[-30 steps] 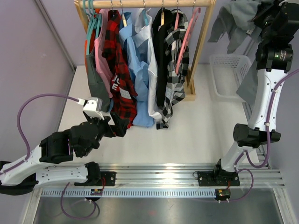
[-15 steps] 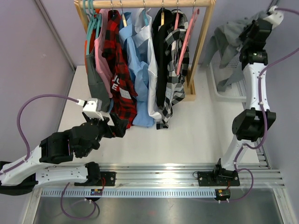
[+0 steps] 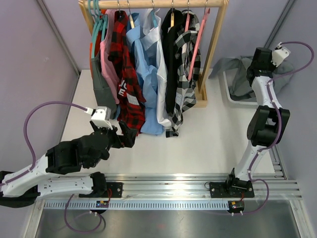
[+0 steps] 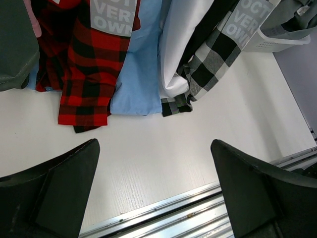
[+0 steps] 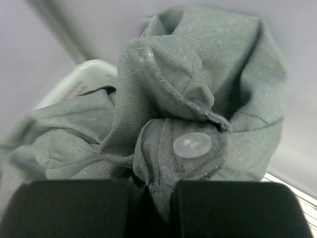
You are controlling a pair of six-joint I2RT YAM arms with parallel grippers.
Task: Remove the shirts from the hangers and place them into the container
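My right gripper next raises the grey shirt, then lowers it into the white container (image 3: pixel 231 95) (image 5: pixel 84 74) and lets go. Part of the shirt still hangs outside over the container's rim.
My right gripper (image 3: pixel 263 58) (image 5: pixel 158 193) is shut on a bunched fold of the grey shirt (image 3: pixel 237 75) (image 5: pixel 198 89), right by a white button. That shirt drapes over the white container (image 3: pixel 231 95) (image 5: pixel 84 74) at the back right and hides most of it. Several shirts hang on the rail: red-and-black check (image 3: pixel 126 74) (image 4: pixel 91 64), light blue (image 3: pixel 146 74), white (image 3: pixel 161 79), black (image 3: pixel 172 64) and black-and-white check (image 3: pixel 184 54). A bare pink hanger (image 3: pixel 197 37) and teal hangers (image 3: pixel 98 22) hang there too. My left gripper (image 3: pixel 128 135) (image 4: pixel 154 148) is open above the table, just below the shirt hems.
The wooden rail frame (image 3: pixel 213 54) stands between the hanging shirts and the container. A metal track (image 3: pixel 163 181) (image 4: pixel 198 208) runs along the table's near edge. Purple walls close in on the left and right.
My right arm has swung down from high up and brought the grey shirt onto the container. My left arm has barely shifted.
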